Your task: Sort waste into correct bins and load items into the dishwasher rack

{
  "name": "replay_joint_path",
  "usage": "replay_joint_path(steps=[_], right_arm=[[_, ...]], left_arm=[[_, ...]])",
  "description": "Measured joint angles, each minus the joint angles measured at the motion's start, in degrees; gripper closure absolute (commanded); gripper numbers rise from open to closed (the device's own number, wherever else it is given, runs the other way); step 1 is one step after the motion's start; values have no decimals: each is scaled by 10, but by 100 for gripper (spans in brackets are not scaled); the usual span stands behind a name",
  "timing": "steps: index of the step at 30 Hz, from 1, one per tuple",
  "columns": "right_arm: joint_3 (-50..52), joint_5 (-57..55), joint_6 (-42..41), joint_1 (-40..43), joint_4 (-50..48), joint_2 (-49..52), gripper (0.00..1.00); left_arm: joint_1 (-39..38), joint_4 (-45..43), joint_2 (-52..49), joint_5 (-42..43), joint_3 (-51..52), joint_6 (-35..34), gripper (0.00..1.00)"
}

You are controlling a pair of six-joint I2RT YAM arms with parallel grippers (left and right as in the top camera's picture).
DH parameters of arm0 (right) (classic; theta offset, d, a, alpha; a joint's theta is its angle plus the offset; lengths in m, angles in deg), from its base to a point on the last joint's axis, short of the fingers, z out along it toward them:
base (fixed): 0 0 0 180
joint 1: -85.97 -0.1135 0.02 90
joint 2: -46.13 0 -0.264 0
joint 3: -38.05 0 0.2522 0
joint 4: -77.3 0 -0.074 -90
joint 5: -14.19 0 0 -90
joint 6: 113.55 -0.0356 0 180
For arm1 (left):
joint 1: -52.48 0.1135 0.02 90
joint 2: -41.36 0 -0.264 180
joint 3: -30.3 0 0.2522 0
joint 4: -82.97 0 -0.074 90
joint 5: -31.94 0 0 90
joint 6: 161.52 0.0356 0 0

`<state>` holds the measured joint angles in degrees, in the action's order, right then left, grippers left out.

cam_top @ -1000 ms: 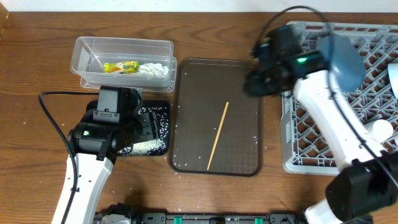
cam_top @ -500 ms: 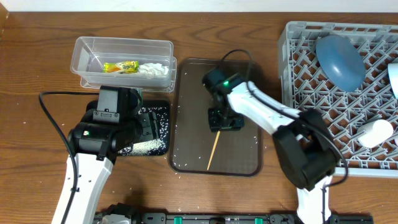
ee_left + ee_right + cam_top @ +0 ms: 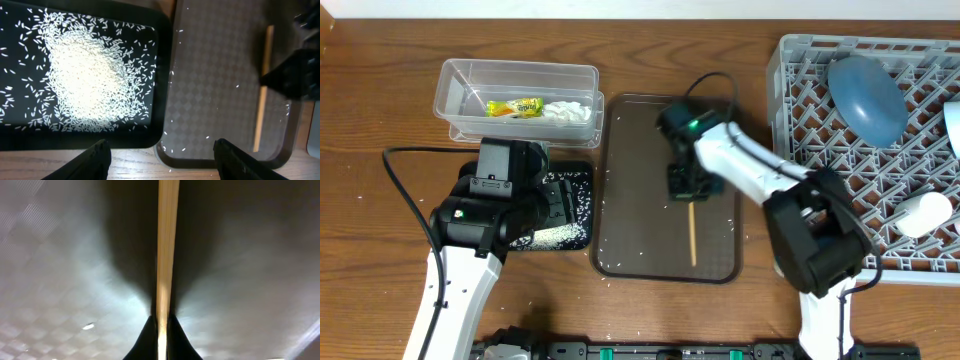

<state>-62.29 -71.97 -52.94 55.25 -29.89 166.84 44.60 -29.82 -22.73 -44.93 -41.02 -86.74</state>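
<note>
Next, my right gripper will rise, shift to the right in the overhead view, and lower to release inside the rack's tray-side edge (image 3: 804, 122), which the blue dish leaves free.
My right gripper (image 3: 687, 186) is down on the brown serving tray (image 3: 640, 200) and shut on the middle of a thin wooden chopstick (image 3: 692, 235). In the right wrist view the chopstick (image 3: 167, 245) runs straight out from between the closed fingers (image 3: 162, 332). My left gripper (image 3: 162, 165) is open and empty, hovering over the near edge between the black tray (image 3: 100, 142) and the brown tray. Rice (image 3: 85, 75) is heaped in the black tray. The clear tub (image 3: 455, 75) holds the yellow-green wrapper (image 3: 515, 106) and white tissue (image 3: 570, 111).
The grey rack (image 3: 820, 230) stands at the right and holds a blue dish (image 3: 865, 95) and a white cup (image 3: 925, 212). Stray rice grains lie on the brown tray (image 3: 220, 100) and on the wooden table around it.
My right arm swung from the rack to the brown tray and closed on the chopstick. The chopstick turned from slanted to nearly straight and shifted right. The left arm has not moved.
</note>
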Motion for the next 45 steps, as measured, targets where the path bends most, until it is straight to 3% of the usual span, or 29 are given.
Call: replay_joint_path(steps=[5, 13, 19, 25, 33, 40, 45], right_arm=[[-38, 10, 86, 78, 18, -41, 99], [-72, -12, 205, 208, 38, -210, 99], [-68, -26, 257, 281, 63, -207, 99], [-29, -26, 293, 304, 47, -177, 98], [-20, -25, 310, 304, 26, -155, 76], [-21, -19, 287, 313, 13, -196, 43], [-26, 23, 283, 353, 7, -251, 38]], left_arm=[[0, 0, 0, 0, 0, 0, 31], [0, 0, 0, 0, 0, 0, 31], [0, 0, 0, 0, 0, 0, 31], [0, 0, 0, 0, 0, 0, 31], [0, 0, 0, 0, 0, 0, 31], [0, -19, 0, 0, 0, 5, 31], [0, -39, -8, 0, -6, 22, 31]])
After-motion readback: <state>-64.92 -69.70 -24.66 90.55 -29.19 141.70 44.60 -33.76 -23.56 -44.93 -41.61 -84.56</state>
